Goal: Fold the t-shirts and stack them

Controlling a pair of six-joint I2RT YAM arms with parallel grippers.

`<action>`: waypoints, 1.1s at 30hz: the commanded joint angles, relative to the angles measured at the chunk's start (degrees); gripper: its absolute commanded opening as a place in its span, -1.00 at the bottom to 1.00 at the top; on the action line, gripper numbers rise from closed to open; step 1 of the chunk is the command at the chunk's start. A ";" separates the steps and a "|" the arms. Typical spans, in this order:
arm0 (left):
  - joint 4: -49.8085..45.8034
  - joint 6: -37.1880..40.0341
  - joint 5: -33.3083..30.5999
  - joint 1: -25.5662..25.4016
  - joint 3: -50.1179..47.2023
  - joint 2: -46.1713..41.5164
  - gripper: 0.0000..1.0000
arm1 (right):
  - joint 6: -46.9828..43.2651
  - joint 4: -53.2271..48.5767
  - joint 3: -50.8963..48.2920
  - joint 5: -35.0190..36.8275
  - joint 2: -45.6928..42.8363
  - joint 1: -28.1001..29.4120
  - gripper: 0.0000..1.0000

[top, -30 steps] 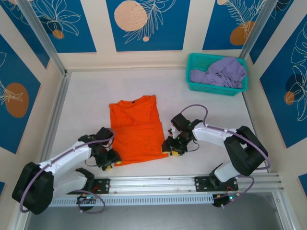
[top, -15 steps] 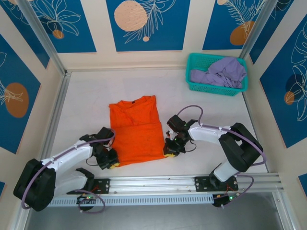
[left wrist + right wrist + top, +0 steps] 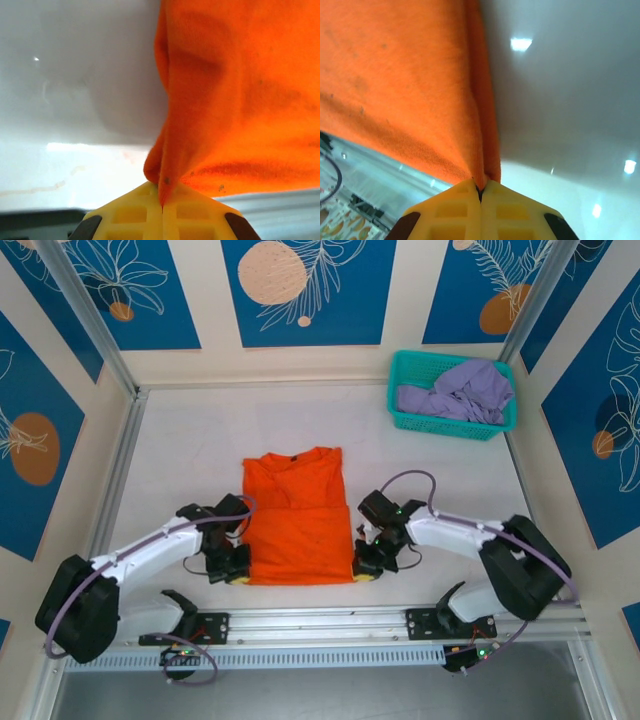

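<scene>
The orange t-shirt's hem should be lifted and carried outward by my right gripper to the basket-side shoulder corner (image 3: 335, 455) and released there, now that the sleeves are folded in.
The orange t-shirt (image 3: 298, 515) lies on the white table (image 3: 170, 460), sleeves folded in, collar at the far end. My left gripper (image 3: 238, 575) is shut on its near-left hem corner; the left wrist view has the orange cloth (image 3: 240, 100) pinched between the yellow fingers (image 3: 127, 215). My right gripper (image 3: 362, 568) is shut on the near-right hem corner, the orange cloth (image 3: 400, 75) caught between its yellow fingers (image 3: 512, 212). The hem is lifted slightly off the table. The lavender t-shirt (image 3: 462, 392) lies crumpled in the teal basket (image 3: 400, 420) at the far right.
A metal rail (image 3: 330, 620) runs along the near table edge just below both grippers. Wall panels and metal posts (image 3: 120, 440) bound the table on the left, far side and right.
Both grippers have closed on the near hem corners of the orange t-shirt. The shirt has shifted to the right and now lies straighter, its hem nearer the rail.
</scene>
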 commanded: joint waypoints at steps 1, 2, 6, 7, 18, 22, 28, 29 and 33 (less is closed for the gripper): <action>-7.06 0.38 5.97 -1.83 1.29 -5.07 -1.00 | 4.82 -6.23 -2.17 -5.04 -7.86 1.34 -1.00; -7.60 -0.19 6.90 -1.93 1.74 -6.39 -1.00 | 6.21 -6.87 -2.62 -5.81 -10.00 1.52 -1.00; -10.84 0.43 6.58 -1.92 7.71 -7.65 -1.00 | 9.44 -9.96 -1.17 -5.51 -17.87 1.39 -1.00; -11.63 1.13 6.06 -1.73 10.20 -6.31 -1.00 | 9.11 -11.18 0.45 -4.72 -18.62 0.59 -1.00; -12.65 7.04 3.02 9.71 38.04 11.26 -1.00 | -0.94 -17.34 24.07 -7.13 -0.62 -18.81 -1.00; -8.97 7.81 4.03 14.62 43.46 19.32 -1.00 | -0.94 -17.22 33.93 -6.90 10.67 -22.86 -1.00; -8.30 9.95 2.77 20.54 52.63 33.37 -1.00 | -0.06 -18.06 49.88 -8.19 29.15 -26.38 -1.00; -7.39 9.94 3.08 21.52 53.30 34.84 -1.00 | -0.18 -18.73 52.81 -8.12 31.77 -26.69 -1.00; -6.02 10.80 3.77 24.37 60.04 44.40 -1.00 | -0.98 -23.53 66.62 -6.51 43.63 -28.46 -1.00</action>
